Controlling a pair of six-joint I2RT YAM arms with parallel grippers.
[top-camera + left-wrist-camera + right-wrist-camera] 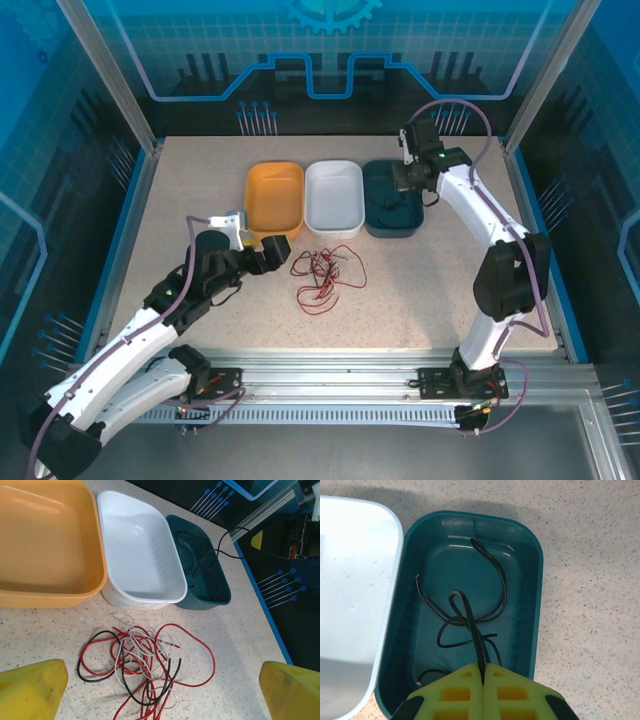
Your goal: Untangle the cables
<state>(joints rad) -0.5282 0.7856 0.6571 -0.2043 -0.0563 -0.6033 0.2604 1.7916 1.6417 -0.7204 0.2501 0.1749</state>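
Observation:
I will lower my right gripper into the dark teal bin and let go of the black cable there, since the cable's loop already hangs over the piece of black cable coiled inside.
A tangle of red, black and pale cables [142, 665] [325, 275] lies on the speckled table in front of the bins. My left gripper [162, 690] [275, 252] stands open just to the left of and above the tangle, with nothing between its yellow fingers [30, 687]. My right gripper [483, 677] [408, 178] hangs over the dark teal bin [532, 560] [392, 200], shut on a black cable [472, 625]. That cable loops down into the bin, where more black strand lies coiled.
An orange bin [274, 198] and a white bin [334, 197] stand empty in a row left of the teal one. Blue rails edge the table, and the right arm [500, 270] stands along the right side.

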